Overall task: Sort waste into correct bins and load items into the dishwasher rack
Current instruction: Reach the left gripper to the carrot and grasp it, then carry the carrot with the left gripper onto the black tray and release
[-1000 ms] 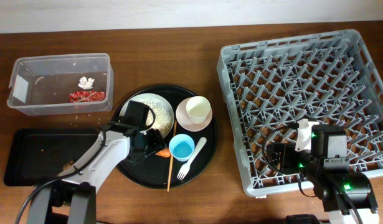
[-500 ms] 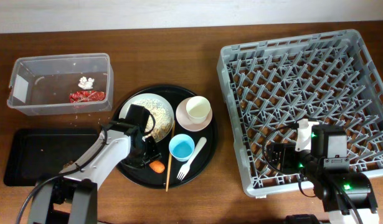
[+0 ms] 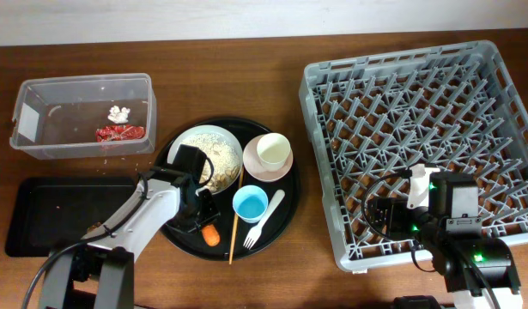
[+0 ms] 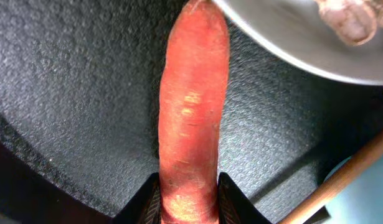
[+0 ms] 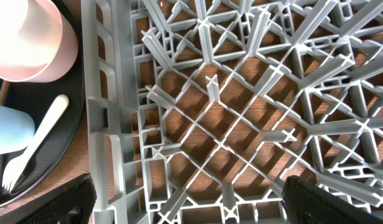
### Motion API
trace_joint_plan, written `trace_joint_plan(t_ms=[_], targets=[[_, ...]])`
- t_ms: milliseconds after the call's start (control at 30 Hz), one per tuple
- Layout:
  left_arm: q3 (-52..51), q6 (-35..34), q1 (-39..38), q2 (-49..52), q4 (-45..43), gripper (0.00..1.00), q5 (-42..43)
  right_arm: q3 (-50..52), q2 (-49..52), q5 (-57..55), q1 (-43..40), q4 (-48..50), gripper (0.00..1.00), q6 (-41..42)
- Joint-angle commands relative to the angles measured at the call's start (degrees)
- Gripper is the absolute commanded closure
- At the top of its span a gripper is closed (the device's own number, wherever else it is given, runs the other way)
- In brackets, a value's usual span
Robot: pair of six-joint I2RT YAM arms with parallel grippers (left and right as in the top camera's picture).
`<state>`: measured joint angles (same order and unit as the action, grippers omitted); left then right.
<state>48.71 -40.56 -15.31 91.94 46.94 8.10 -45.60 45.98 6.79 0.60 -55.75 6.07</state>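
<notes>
The carrot piece (image 3: 211, 235) needs to go up past the round tray's rim first, lifted by my left gripper, to get over the open bottom of the shallow black tray.
My left gripper (image 3: 204, 225) is shut on the orange carrot piece (image 3: 211, 235), which fills the left wrist view (image 4: 191, 118) over the round black tray (image 3: 185, 236). The pale plate (image 3: 214, 151) with crumbly beige scraps (image 4: 347, 17) lies on that tray beside the pink bowl (image 3: 257, 168) holding the cream cup (image 3: 273, 151), the blue cup (image 3: 250, 204), the white fork (image 3: 265, 218) and the chopstick (image 3: 235, 220). The red wrapper (image 3: 119, 133) and white scrap (image 3: 118, 112) lie in the clear tub (image 3: 27, 120). My right gripper (image 5: 185, 205) is open over the grey rack's (image 3: 392, 94) front left corner.
The shallow black tray (image 3: 49, 210) sits at the front left, below the clear tub. The rack (image 5: 241, 112) fills the right half of the table. In the right wrist view the fork (image 5: 35, 146) and the bowl (image 5: 35, 43) show left of the rack wall.
The carrot piece has shifted from beside the blue cup down toward the tray's front edge with my left gripper on it. The plate shows more. The right arm has not moved.
</notes>
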Motion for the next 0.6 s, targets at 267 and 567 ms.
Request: trace_joint_plan(t_ms=[267,567], targets=[[0.2,0.3,5.9,-13.6,8.1,0.81,-9.8,-1.2,-0.1,0.2,0.4,0.0,0.01,0.4],[0.2,3.2,21.3,-20.0,5.6,0.81,-22.9,-1.2,-0.1,0.2,0.4,0.0,0.01,0.4]])
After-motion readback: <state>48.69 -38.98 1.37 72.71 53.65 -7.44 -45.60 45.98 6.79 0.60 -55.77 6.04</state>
